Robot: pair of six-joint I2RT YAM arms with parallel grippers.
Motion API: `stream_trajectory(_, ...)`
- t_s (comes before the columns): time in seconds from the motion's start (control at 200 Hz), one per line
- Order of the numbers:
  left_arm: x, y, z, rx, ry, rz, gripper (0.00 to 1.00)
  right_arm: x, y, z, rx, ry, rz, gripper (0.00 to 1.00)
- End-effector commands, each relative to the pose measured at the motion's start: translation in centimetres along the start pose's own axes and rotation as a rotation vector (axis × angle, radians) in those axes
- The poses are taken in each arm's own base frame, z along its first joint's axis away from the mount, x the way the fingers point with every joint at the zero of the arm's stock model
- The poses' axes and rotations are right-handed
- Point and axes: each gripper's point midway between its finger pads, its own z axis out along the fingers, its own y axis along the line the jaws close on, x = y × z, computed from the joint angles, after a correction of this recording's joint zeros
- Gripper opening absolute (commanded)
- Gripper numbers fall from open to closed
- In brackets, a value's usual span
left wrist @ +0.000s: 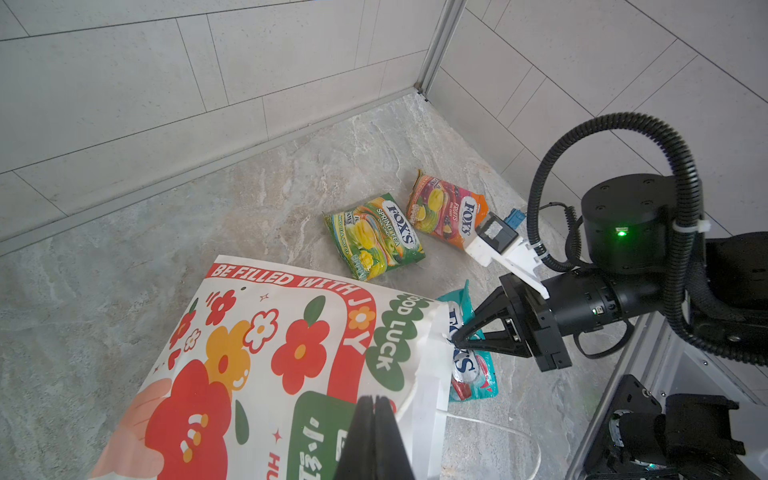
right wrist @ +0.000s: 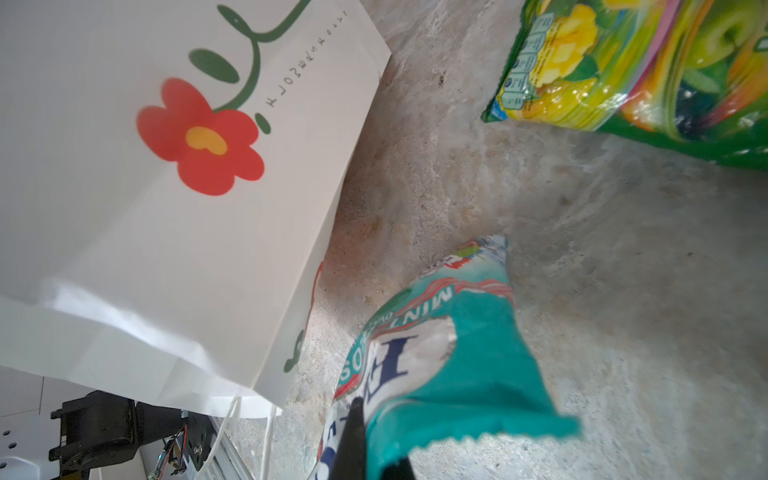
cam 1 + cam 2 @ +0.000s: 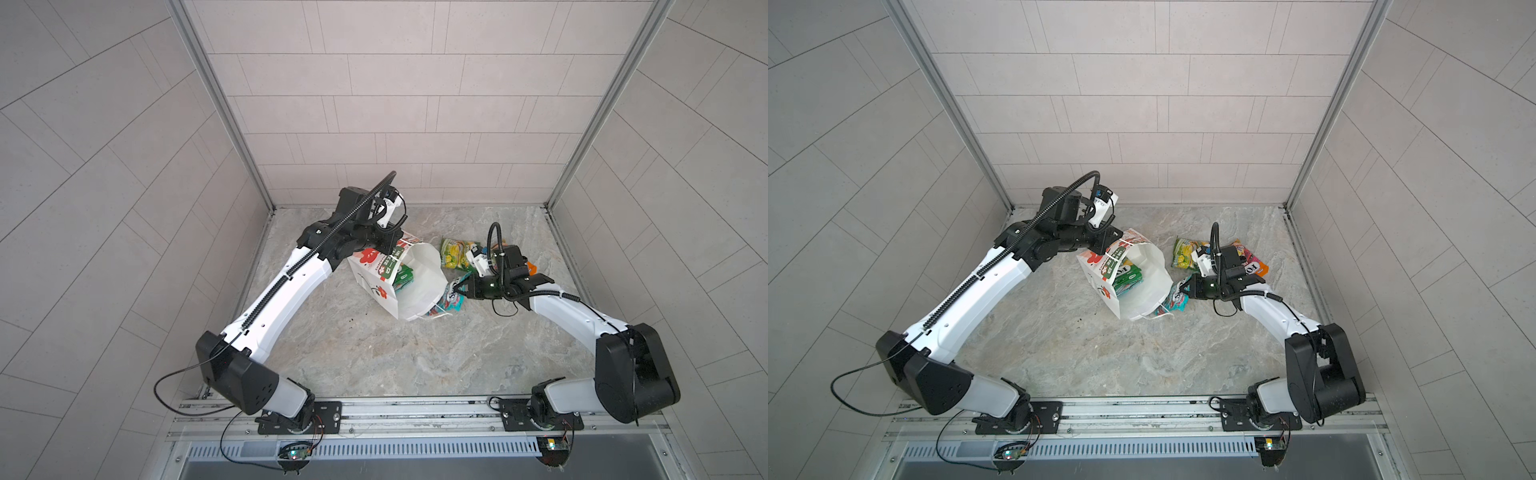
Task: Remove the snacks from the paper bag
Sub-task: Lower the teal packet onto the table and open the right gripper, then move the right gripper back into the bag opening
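Observation:
Next, the right gripper moves down toward the bare marble (image 3: 467, 310) beside the bag's opening and releases the teal-red pouch there, since the pouch is already outside the bag.
The white paper bag (image 3: 419, 286) (image 3: 1144, 286) leans tilted on the table, its mouth open upward in both top views. My left gripper (image 3: 388, 249) (image 3: 1104, 251) (image 1: 376, 401) is shut on the paper bag (image 1: 270, 353) at its green-printed side. Green pouches (image 3: 403, 277) (image 3: 1127, 276) show inside. Right beside the bag's white face (image 2: 166, 208), my right gripper (image 3: 455, 286) (image 3: 1185, 286) (image 2: 374, 432) is shut on a teal-red pouch (image 3: 451, 305) (image 1: 469, 370) (image 2: 469, 353). A green-yellow pouch (image 3: 455, 253) (image 1: 374, 237) and an orange-pink pouch (image 3: 1250, 259) (image 1: 446, 212) lie on the table behind.
The marble tabletop (image 3: 374, 353) is walled by tiled panels at the back and both sides. The bag's white cord handles (image 1: 498, 428) trail on the table. A metal rail (image 3: 415, 411) with both arm bases runs along the front edge.

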Motion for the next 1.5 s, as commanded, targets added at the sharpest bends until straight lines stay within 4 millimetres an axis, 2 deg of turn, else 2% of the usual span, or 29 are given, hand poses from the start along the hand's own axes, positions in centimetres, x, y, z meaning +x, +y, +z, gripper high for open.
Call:
stream_trajectory(0.0,0.1,0.3,-0.4,-0.008,0.0,0.007,0.0,1.0,-2.4,0.2,0.09,0.044,-0.035,0.0)
stream_trajectory(0.19,0.3,0.2,-0.1,-0.003,0.006,0.004,0.0,2.3,-5.3,-0.3,0.242,0.152,-0.06,0.0)
stream_trajectory(0.385,0.3,0.2,0.0,0.001,0.01,-0.002,0.0,2.4,-7.3,-1.2,0.37,0.165,-0.058,0.02)
stream_trajectory(0.475,0.4,0.3,0.1,0.002,0.013,-0.003,0.0,2.3,-8.3,-1.9,0.443,0.168,-0.059,0.1)
stream_trajectory(0.585,0.4,0.2,0.1,0.006,0.011,-0.005,0.0,2.1,-9.1,-2.8,0.51,0.153,-0.064,0.28)
stream_trajectory(0.685,0.3,0.1,-0.1,0.003,0.007,-0.002,0.0,1.7,-9.5,-3.8,0.564,0.115,-0.061,0.41)
stream_trajectory(0.801,0.3,0.0,-0.1,0.007,0.008,-0.004,0.0,1.1,-9.5,-5.1,0.603,0.048,-0.058,0.51)
stream_trajectory(0.896,0.3,0.0,0.0,0.01,0.01,-0.006,0.0,0.4,-8.7,-6.2,0.599,-0.026,-0.049,0.56)
stream_trajectory(1.046,0.3,0.1,0.0,0.011,0.01,-0.007,0.0,-1.0,-5.8,-7.2,0.488,-0.133,-0.083,0.59)
stream_trajectory(1.201,0.4,0.1,0.1,0.01,0.014,-0.009,0.0,-2.5,-0.5,-7.8,0.239,-0.267,-0.121,0.59)
stream_trajectory(1.326,0.5,0.1,0.3,0.014,0.019,-0.012,0.0,-3.8,4.1,-9.0,0.043,-0.381,-0.132,0.6)
stream_trajectory(1.411,0.5,0.1,0.3,0.014,0.019,-0.012,0.0,-4.1,7.5,-9.4,-0.086,-0.408,-0.155,0.6)
stream_trajectory(1.496,0.6,0.1,0.5,0.018,0.024,-0.014,0.0,-3.9,10.7,-9.0,-0.199,-0.394,-0.182,0.6)
